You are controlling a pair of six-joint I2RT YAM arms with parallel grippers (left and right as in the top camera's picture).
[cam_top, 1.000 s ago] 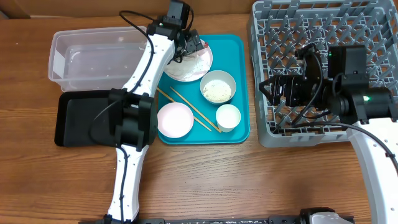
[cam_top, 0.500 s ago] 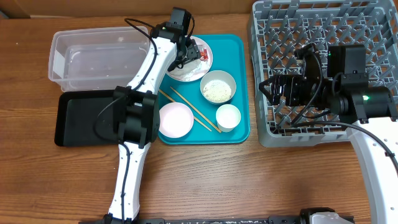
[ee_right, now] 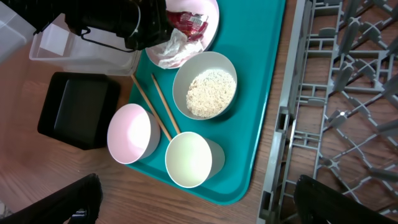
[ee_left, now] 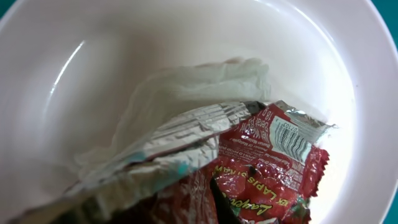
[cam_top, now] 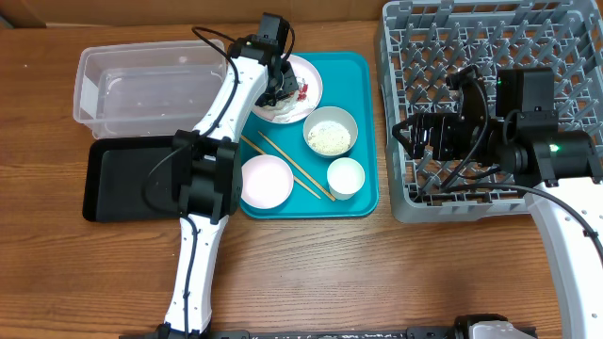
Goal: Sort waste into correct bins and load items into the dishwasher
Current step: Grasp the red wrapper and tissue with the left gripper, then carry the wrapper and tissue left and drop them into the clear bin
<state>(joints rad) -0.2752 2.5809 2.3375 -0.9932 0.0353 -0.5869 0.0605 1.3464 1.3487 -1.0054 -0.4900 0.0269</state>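
Note:
Next, my left gripper lifts the red wrapper [ee_left: 267,162] off the white plate [cam_top: 309,73] and carries the wrapper over the clear tub, open beside the teal tray.
My left gripper [cam_top: 285,92] is down in the white plate [cam_top: 309,73] at the back of the teal tray. It is shut on the red wrapper [ee_left: 267,162], which lies against the crumpled white napkin [ee_left: 205,81]. Only a dark sliver of its fingers shows in the left wrist view. On the tray also sit a bowl holding rice [cam_top: 329,138], an empty bowl [cam_top: 265,181], the cup [cam_top: 345,176] and the chopsticks [cam_top: 292,165]. My right gripper [cam_top: 415,137] hangs open over the dishwasher rack's [cam_top: 471,38] left edge, holding nothing.
The clear tub [cam_top: 141,89] stands at the back left, with the black tray [cam_top: 118,179] in front of it. The teal tray [cam_top: 363,71] lies between these bins and the grey rack. My left arm stretches up along the teal tray's left side.
My left gripper has gone from open to shut over the waste on the plate, shifting slightly. The right arm has stayed still.

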